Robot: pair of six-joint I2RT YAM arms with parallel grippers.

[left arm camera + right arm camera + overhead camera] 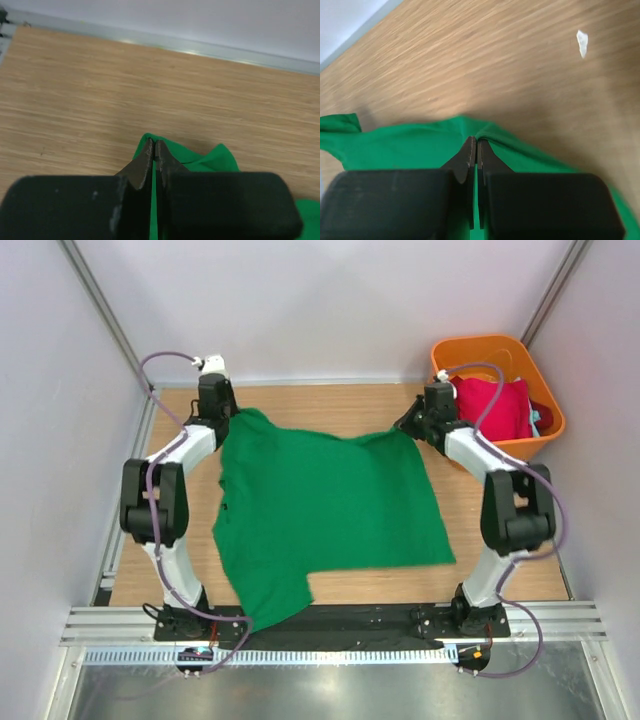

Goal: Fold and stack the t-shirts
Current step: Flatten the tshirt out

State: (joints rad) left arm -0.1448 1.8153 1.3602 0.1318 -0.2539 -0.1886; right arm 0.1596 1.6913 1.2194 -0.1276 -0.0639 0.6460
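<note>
The shirt's corner moves outward in my right gripper over the bare wood beside the orange bin next. My right gripper releases it there, since the shirt's near part overhangs the table's front edge.
A bright green t-shirt (320, 505) is spread over the wooden table (330, 400), its near left part hanging past the table's front edge. My left gripper (232, 418) is shut on the shirt's far left corner; the green cloth (200, 157) shows pinched at my left gripper (154, 145) tips. At the shirt's far right corner my right gripper (405, 428) is shut too, and green cloth (395, 145) bunches around my right gripper (474, 142) tips. A crimson red t-shirt (493, 408) lies in the orange bin (478, 348), with a bit of teal t-shirt (535, 416) beside it.
The orange bin stands at the table's far right corner, close to my right arm. White walls (330, 300) close in the back and sides. A metal rail (330, 625) carries the arm bases along the near edge. A small white scrap (581, 42) lies on the wood.
</note>
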